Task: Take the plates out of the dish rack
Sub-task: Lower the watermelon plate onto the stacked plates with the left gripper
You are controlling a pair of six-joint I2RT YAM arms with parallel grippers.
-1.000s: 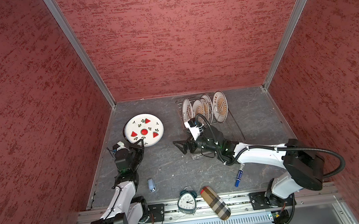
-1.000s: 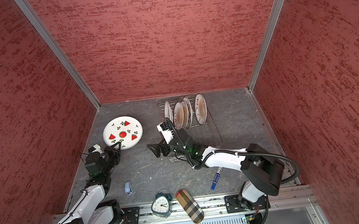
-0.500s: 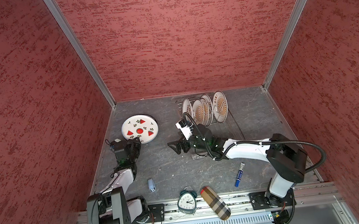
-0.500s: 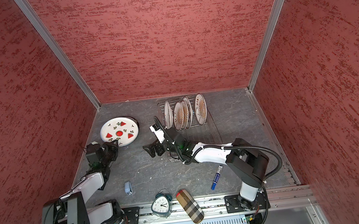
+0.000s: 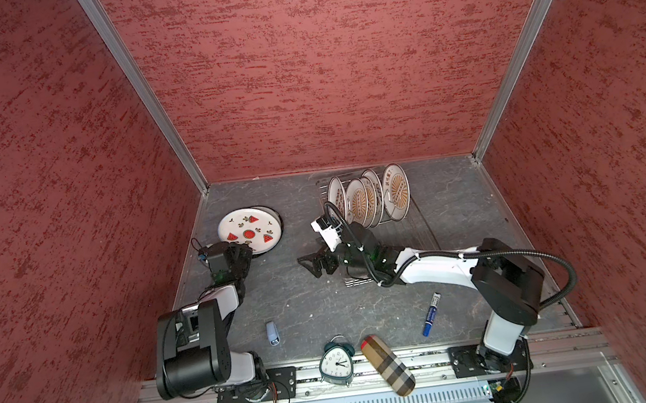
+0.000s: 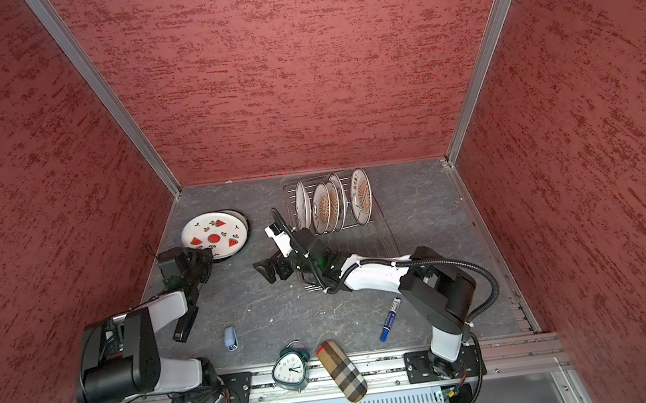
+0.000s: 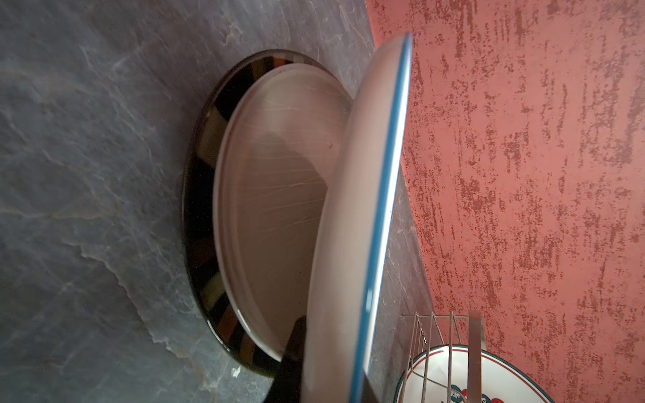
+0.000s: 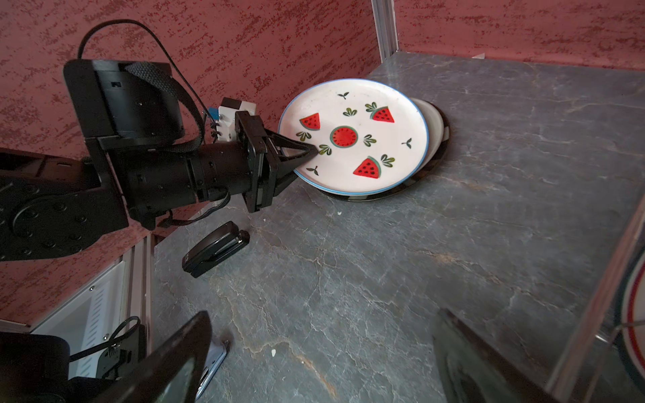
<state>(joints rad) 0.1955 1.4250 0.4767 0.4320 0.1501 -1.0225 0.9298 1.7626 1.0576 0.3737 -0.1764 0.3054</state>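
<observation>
I should next lower my left gripper onto the plain grey-white plate (image 7: 275, 174) to let go of the watermelon-print plate's near rim, because the watermelon-print plate still hangs tilted above it.
My left gripper (image 5: 246, 246) (image 8: 310, 153) is shut on the near rim of a white watermelon-print plate (image 5: 249, 230) (image 6: 214, 234) (image 8: 352, 136). That plate hangs tilted over a plain grey-white plate (image 7: 275, 174), which lies on a dark striped-rim plate (image 7: 206, 146) at the back left. The silver wire dish rack (image 5: 420, 224) (image 6: 379, 233) stands at the back. Several upright sunburst and red-character plates (image 5: 359, 202) (image 6: 326, 208) are in its prongs. My right gripper (image 5: 312, 266) (image 6: 267, 270) (image 8: 321, 324) is open and empty over the bare floor, left of the rack.
A black stapler (image 8: 214, 249) (image 6: 183, 326) lies beside the left arm. Along the front are a small blue-grey object (image 5: 272, 333), a green alarm clock (image 5: 335, 362), a plaid case (image 5: 387, 364) and a blue marker (image 5: 431, 315). Red walls close in on three sides.
My left gripper has carried the watermelon plate down and slightly left over the stack, with the arm folding back. My right gripper has drifted left, away from the rack, still open.
</observation>
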